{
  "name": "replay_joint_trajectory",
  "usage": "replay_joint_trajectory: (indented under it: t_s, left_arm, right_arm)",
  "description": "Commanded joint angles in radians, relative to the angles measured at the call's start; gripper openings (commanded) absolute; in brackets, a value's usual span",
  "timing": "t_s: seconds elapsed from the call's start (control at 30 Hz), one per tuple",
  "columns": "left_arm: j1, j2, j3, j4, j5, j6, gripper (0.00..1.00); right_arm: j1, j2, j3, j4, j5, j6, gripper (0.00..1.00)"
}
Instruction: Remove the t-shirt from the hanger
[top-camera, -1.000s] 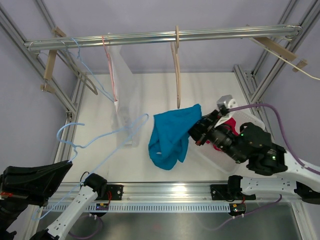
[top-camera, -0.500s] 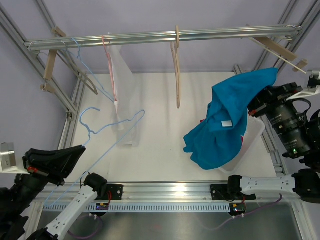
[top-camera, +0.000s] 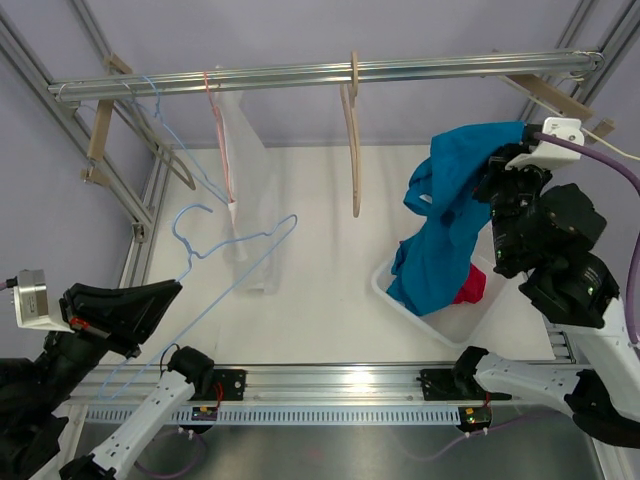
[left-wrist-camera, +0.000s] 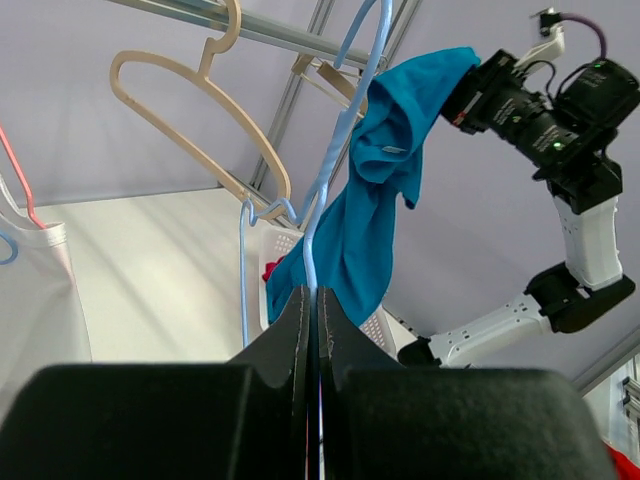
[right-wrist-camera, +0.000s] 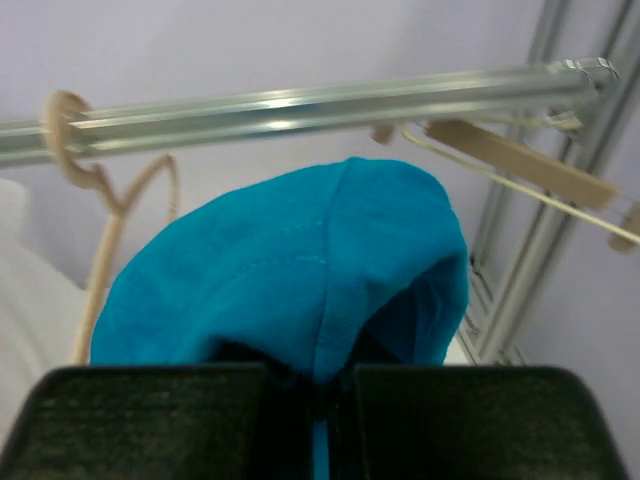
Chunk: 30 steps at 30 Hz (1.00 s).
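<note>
My right gripper will next go down into the white bin (top-camera: 450, 322) with its fingers tilting down and let go of the t-shirt's edge, since the bin is below it and catches the t-shirt's lower end.
The teal t-shirt (top-camera: 445, 225) hangs from my right gripper (top-camera: 492, 165), which is shut on it and holds it high over the white bin (top-camera: 450, 322); its lower end dips into the bin. In the right wrist view the shirt (right-wrist-camera: 300, 270) drapes over my shut jaws. My left gripper (top-camera: 150, 300) is shut on the bare light-blue wire hanger (top-camera: 225, 250), held up at the left. In the left wrist view the hanger wire (left-wrist-camera: 330, 170) rises from my shut jaws, with the shirt (left-wrist-camera: 375, 210) beyond it.
A metal rail (top-camera: 320, 75) crosses the top with a wooden hanger (top-camera: 353, 140), a pink hanger carrying a white garment (top-camera: 240, 170), and other hangers at the left. A red garment (top-camera: 470, 290) lies in the bin. Frame posts flank both sides.
My right gripper has swung the shirt from low near the table centre up and right, over the bin. My left gripper has lowered the empty hanger a little.
</note>
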Motion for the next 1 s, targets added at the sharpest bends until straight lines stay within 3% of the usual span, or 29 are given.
replay_joint_trajectory:
  t_s: [0.0,0.03,0.2,0.47,0.73,0.97]
  left_arm:
    - [0.0,0.033,-0.002,0.07,0.034,0.011,0.0]
    - [0.0,0.036,-0.002,0.07,0.034,0.014,0.0]
    - [0.0,0.051,-0.014,0.085,0.027,0.017,0.0]
    - [0.0,0.107,0.018,0.096,0.013,0.019,0.0]
    - [0.001,0.205,0.043,0.119,-0.029,0.048,0.0]
    - [0.001,0.31,0.09,0.124,-0.104,0.085,0.0]
  right_arm:
    - [-0.18,-0.048,-0.075,-0.057,-0.126,0.129,0.0]
    - [-0.236,-0.06,-0.106,-0.051,-0.149,0.147,0.0]
    - [-0.251,-0.116,-0.172,-0.119,-0.101,0.272,0.0]
    - [-0.283,-0.278,-0.666,-0.182,-0.021,0.699,0.0]
    - [-0.328,-0.274,-1.002,-0.19,-0.151,1.139,0.02]
    - [-0.397,-0.254,-1.113,-0.208,-0.223,1.284,0.06]
